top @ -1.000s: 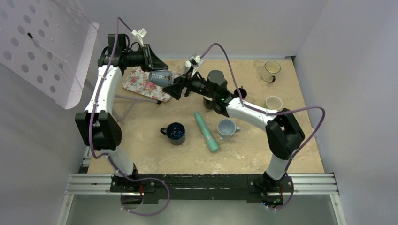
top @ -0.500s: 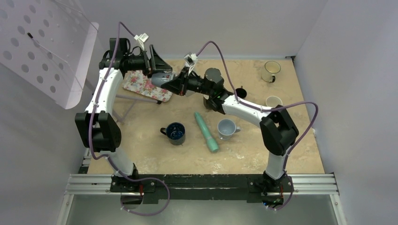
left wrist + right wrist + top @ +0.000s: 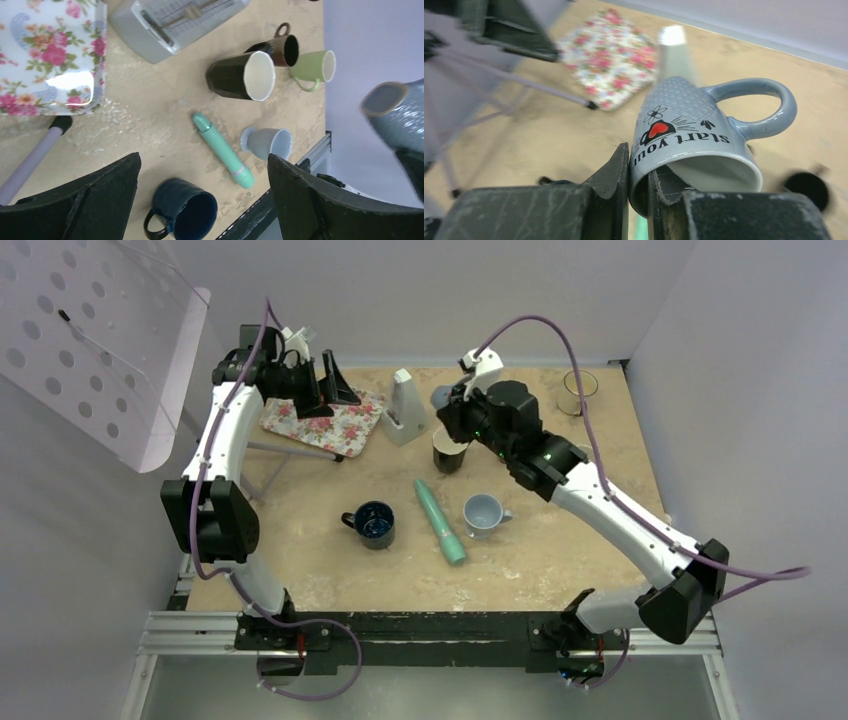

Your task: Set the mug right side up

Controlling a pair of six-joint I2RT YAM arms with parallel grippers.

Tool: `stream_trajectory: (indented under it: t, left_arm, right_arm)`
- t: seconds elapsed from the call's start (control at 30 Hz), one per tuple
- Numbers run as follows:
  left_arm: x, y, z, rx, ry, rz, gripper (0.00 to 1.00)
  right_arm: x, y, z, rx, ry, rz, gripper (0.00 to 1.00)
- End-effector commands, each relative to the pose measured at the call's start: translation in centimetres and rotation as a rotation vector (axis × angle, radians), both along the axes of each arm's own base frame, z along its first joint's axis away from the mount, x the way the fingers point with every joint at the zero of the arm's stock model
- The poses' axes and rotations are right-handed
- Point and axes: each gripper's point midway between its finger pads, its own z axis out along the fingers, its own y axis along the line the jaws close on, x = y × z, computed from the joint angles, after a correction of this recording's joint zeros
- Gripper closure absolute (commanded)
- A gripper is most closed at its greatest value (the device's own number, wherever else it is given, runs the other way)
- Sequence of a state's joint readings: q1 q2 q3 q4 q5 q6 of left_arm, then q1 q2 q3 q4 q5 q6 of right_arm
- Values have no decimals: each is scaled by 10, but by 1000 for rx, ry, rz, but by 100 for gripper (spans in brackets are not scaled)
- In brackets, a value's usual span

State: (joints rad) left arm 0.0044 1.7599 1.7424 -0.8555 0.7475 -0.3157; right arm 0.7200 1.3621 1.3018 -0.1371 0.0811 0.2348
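My right gripper turns fingers-down next and lowers to the bare tabletop beyond the small brown mug to let go, since the held mug's opening faces my wrist.
The mug [image 3: 694, 135] is grey-blue with a loop handle and the print "start your". It hangs in the air over the back middle of the table, its mouth turned toward the right wrist camera. My right gripper [image 3: 638, 165] is shut on its rim, one finger inside the wall and one outside. From above only a bit of the mug [image 3: 441, 396] shows past my right gripper [image 3: 452, 412]. The left wrist view catches the mug [image 3: 400, 117] at its right edge. My left gripper [image 3: 335, 385] stands open and empty above the floral mat [image 3: 340, 425], well left of the mug.
On the table stand a dark blue mug [image 3: 374, 523], a teal cylinder [image 3: 440, 521], a light grey cup [image 3: 484, 514], a black faceted mug [image 3: 449, 453] and a white wedge-shaped device [image 3: 403, 408]. A cream mug [image 3: 578, 390] sits back right. A green mug [image 3: 312, 67] stands beside a small brown one [image 3: 285, 50].
My left gripper opened, let go of the mug and sank a little. My right gripper shut on the mug's rim and carried it right as the arm swung out.
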Motion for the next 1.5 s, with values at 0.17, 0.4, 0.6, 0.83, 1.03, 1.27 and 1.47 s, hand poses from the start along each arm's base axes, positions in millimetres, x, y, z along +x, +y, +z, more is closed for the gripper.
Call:
stream_trajectory:
  t: [0.17,0.4,0.6,0.83,1.03,1.27,1.47]
  left_arm:
    - [-1,32,-31,208,12,68,0]
    - [-11,51,-38,340,-40,71,0]
    - [-16,58,-47,390,-39,55,0]
    - [-15,57,-53,385,-27,46,0]
    - [-15,57,-57,391,-25,36,0]
    - [-13,55,-53,377,-49,28,0]
    - [-4,58,-43,401,-118,36,0]
  right_arm:
    - [94,-136,-11,-363,98,-400,100]
    - [188,-152,-50,-408,201,-410,100]
    - [228,-147,-117,-439,322,-361,100]
    - [236,-138,-178,-469,423,-312,100]
    - [234,-138,-216,-500,492,-297,98]
    - [245,-134,-187,-462,423,-305,41]
    - [248,-133,-99,-376,245,-332,12]
